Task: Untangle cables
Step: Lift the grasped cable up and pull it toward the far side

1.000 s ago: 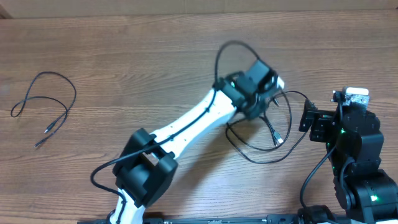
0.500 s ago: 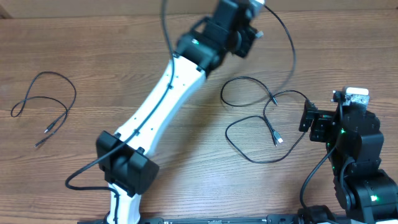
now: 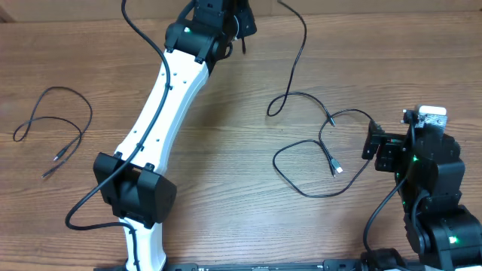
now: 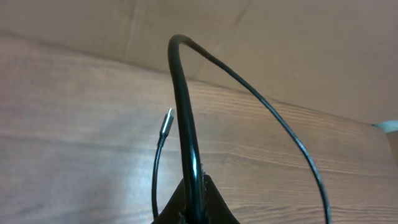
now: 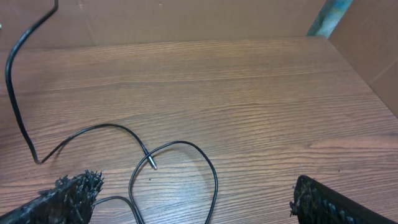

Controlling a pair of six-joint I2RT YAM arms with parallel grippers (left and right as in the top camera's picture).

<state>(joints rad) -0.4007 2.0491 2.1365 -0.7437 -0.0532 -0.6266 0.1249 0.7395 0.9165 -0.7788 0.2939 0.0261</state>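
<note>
My left gripper should next pull the cable to the left in the overhead view, over the tabletop point(image 3: 105, 64) beside the third cable, to release it, because its plug lies over the loop.
My left gripper point(image 3: 239, 22) is far back near the table's rear edge, shut on a thin black cable point(image 3: 295, 60). That cable rises out of the overhead view, then drops to the table, and its plug point(image 3: 331, 120) rests across a second looped cable point(image 3: 301, 188). In the left wrist view the held cable point(image 4: 184, 112) arches up from the closed jaws, and a small plug point(image 4: 166, 121) dangles beside it. My right gripper point(image 3: 373, 143) stands open at the right, with the loop point(image 5: 214, 180) on the table just to its left. A third cable point(image 3: 53, 120) lies alone at the far left.
A brown cardboard wall runs along the table's back edge point(image 3: 376, 7). The right arm's base point(image 3: 437, 218) fills the front right corner. The left arm's white link point(image 3: 166, 105) stretches diagonally over the middle left of the wood table.
The left arm swung from the tangle at centre right to the back centre, pulling one cable up and out. The loop on the table stayed. The right arm did not move.
</note>
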